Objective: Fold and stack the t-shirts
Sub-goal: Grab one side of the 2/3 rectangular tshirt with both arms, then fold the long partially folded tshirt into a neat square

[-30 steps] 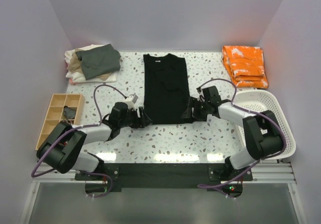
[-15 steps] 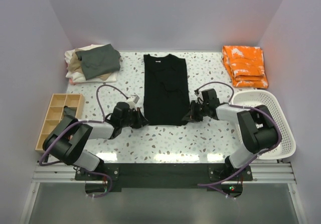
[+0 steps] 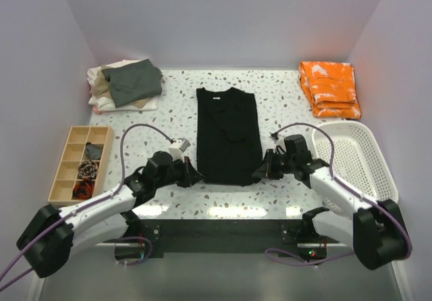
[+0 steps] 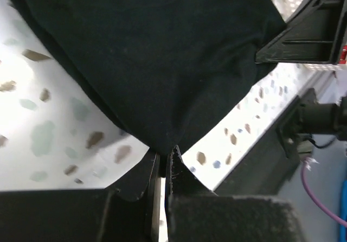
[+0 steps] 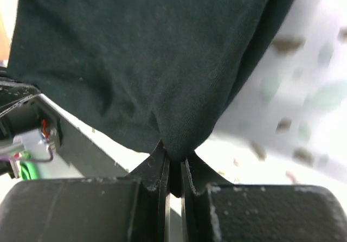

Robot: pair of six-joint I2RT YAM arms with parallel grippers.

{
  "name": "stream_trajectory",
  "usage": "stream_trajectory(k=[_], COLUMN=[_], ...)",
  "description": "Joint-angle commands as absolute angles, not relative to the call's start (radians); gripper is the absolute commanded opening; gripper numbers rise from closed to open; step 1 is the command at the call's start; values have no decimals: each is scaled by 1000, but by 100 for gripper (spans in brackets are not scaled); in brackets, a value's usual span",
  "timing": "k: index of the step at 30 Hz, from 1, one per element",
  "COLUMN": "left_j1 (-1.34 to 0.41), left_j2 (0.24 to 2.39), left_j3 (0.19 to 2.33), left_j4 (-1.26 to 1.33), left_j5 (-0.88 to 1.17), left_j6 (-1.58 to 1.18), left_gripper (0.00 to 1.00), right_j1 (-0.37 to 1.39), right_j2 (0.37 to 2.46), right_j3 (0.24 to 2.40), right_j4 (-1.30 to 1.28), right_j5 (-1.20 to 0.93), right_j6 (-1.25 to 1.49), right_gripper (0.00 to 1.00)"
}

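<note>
My left gripper should lift the t-shirt's hem corner outward onto the t-shirt's shoulder (image 3: 205,101) beside the neck label, which lies outward of the gripper, and release, halving the lengthwise t-shirt.
A black t-shirt (image 3: 229,135) with a small white neck label lies lengthwise in the middle of the table, sides folded in. My left gripper (image 3: 195,177) is shut on its near left hem corner; in the left wrist view the black cloth (image 4: 157,74) runs down into the pinched jaws of that gripper (image 4: 164,160). My right gripper (image 3: 260,173) is shut on the near right hem corner, and in the right wrist view the cloth (image 5: 146,63) is pinched in that gripper (image 5: 174,163). Folded grey-green, tan and cream t-shirts (image 3: 126,84) are stacked at the back left.
A folded orange cloth (image 3: 329,88) lies at the back right. A white mesh basket (image 3: 375,173) stands at the right edge. A wooden compartment tray (image 3: 75,160) with small items sits at the left.
Both grippers have shut on the shirt's near hem corners and pulled toward the near edge; the shirt has slid slightly nearer with them.
</note>
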State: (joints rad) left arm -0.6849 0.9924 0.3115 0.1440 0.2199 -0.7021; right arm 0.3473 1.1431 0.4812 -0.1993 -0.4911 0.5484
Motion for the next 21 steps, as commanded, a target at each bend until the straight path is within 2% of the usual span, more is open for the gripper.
stream_trajectory(k=[1, 5, 9, 18, 21], left_j1=[-767, -776, -776, -770, -730], left_j2=[845, 764, 821, 1120, 1227], left_j3=[316, 397, 509, 782, 851], left_j4=[-33, -152, -199, -153, -118], left_j5=[123, 65, 2, -167, -143], left_j6=[-805, -816, -760, -637, -604], left_gripper=[0, 0, 0, 0, 0], right_j1=[356, 357, 357, 357, 354], right_j2=[918, 799, 814, 1083, 1184], right_j3=[462, 509, 595, 828, 900], right_j4=[-362, -445, -460, -431, -407], right_j5=[-503, -469, -422, -327, -307], right_j6=[557, 555, 516, 417, 397], right_gripper=[3, 6, 9, 8, 8])
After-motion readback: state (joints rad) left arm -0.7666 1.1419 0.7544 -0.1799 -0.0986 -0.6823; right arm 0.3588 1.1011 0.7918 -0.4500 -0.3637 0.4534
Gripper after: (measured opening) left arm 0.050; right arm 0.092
